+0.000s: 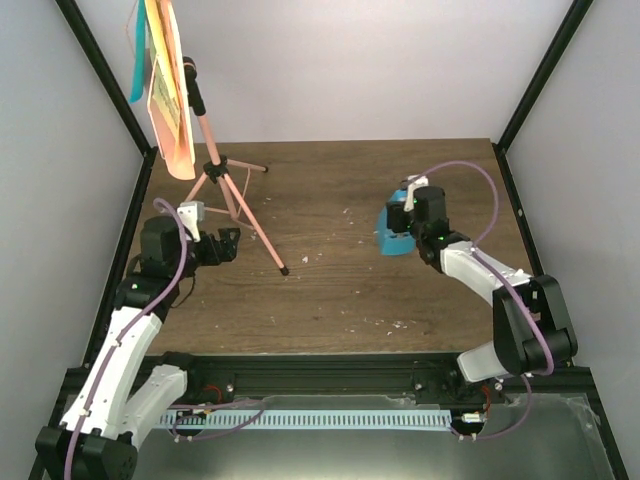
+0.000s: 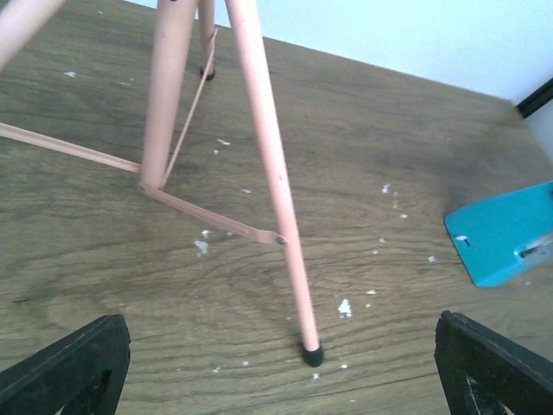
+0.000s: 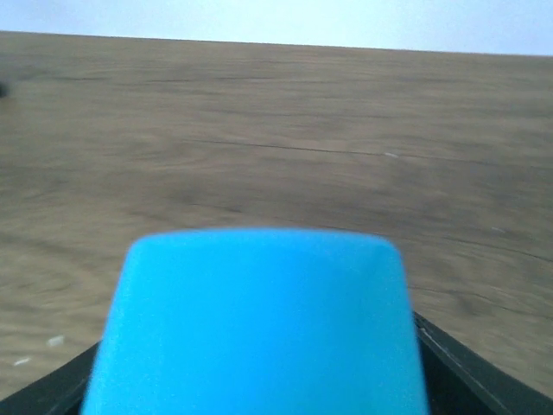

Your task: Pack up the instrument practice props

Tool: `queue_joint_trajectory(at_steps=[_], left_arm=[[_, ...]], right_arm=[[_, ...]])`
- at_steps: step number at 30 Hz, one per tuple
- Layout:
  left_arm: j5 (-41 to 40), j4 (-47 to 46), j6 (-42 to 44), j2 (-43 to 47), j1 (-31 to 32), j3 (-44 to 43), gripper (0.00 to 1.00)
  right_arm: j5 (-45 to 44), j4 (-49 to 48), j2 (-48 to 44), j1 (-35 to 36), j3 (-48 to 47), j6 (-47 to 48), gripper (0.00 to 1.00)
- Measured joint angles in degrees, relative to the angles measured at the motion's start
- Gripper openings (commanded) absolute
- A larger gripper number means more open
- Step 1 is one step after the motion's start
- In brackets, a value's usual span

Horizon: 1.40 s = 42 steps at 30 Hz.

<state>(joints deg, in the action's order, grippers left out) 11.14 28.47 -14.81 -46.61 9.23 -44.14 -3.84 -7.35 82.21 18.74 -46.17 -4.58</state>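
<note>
My left gripper moves outward with its open fingers onto the front leg's upper part (image 1: 241,204) (image 2: 255,78) next, because the thin brace meets the leg lower down.
The salmon-pink music stand (image 1: 213,165) stands at the table's far left, carrying yellow and blue music sheets (image 1: 168,95) on its desk. My left gripper (image 1: 229,246) is open and empty, high over the table just in front of the music stand. In the left wrist view its jaws stand wide apart (image 2: 281,380), with the stand's near leg (image 2: 270,164) and its black foot between them and a little ahead. My right gripper (image 1: 402,220) is shut on the blue metronome (image 1: 390,235) at the right centre. The metronome fills the lower middle of the right wrist view (image 3: 259,320) and also shows in the left wrist view (image 2: 505,233).
The brown wooden table (image 1: 340,290) is flecked with small white crumbs (image 2: 344,307). Black frame posts (image 1: 520,100) and grey walls close in both sides and the back. A black rail and metal ledge (image 1: 330,375) run along the near edge between the arm bases.
</note>
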Motion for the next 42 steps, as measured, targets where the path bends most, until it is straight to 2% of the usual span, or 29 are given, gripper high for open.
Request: queue_joint_trajectory(at_steps=[5,7,11,12,20,24,28,36,42], left_arm=[[3.5,-3.1,-5.7,2.4,0.0,3.3,0.98],[5.0,-4.8,-8.1,3.0,0.0,5.3,0.97],[7.7,-6.9,-12.1,3.0,0.0,8.1,0.98],[8.3,-7.4,-12.9,3.0,0.0,8.5,0.98],[14.6,-17.0,-17.7,-0.2,-1.0,10.4,0.97],[18.9,-24.6,-21.3,-6.5,-5.1,10.8,0.93],[22.9,-34.3,-25.9,-15.1,-9.7,11.7,0.84],[26.3,-43.2,-26.2,-26.6,-9.9,8.2,0.73],[29.5,-51.5,-26.4,-32.6,-9.8,5.4,0.58]], right_arm=[[-2.2,-0.8,1.1,-8.0,0.3,-2.3,0.69],[-1.9,-0.8,1.6,-10.7,-0.2,-3.4,0.73],[-1.2,1.4,1.7,-14.8,-0.7,-4.8,0.96],[-1.0,2.1,1.6,-15.3,-0.7,-5.2,0.99],[1.0,10.5,-4.5,-15.8,-5.7,-5.4,1.0],[2.3,14.4,-11.7,-15.8,-9.3,-6.6,1.0],[5.9,16.8,-20.7,-15.8,-10.3,-8.2,1.0],[17.0,22.0,-29.2,-15.8,-9.4,-11.2,1.0],[24.4,23.1,-35.3,-15.8,-3.9,-12.3,1.0]])
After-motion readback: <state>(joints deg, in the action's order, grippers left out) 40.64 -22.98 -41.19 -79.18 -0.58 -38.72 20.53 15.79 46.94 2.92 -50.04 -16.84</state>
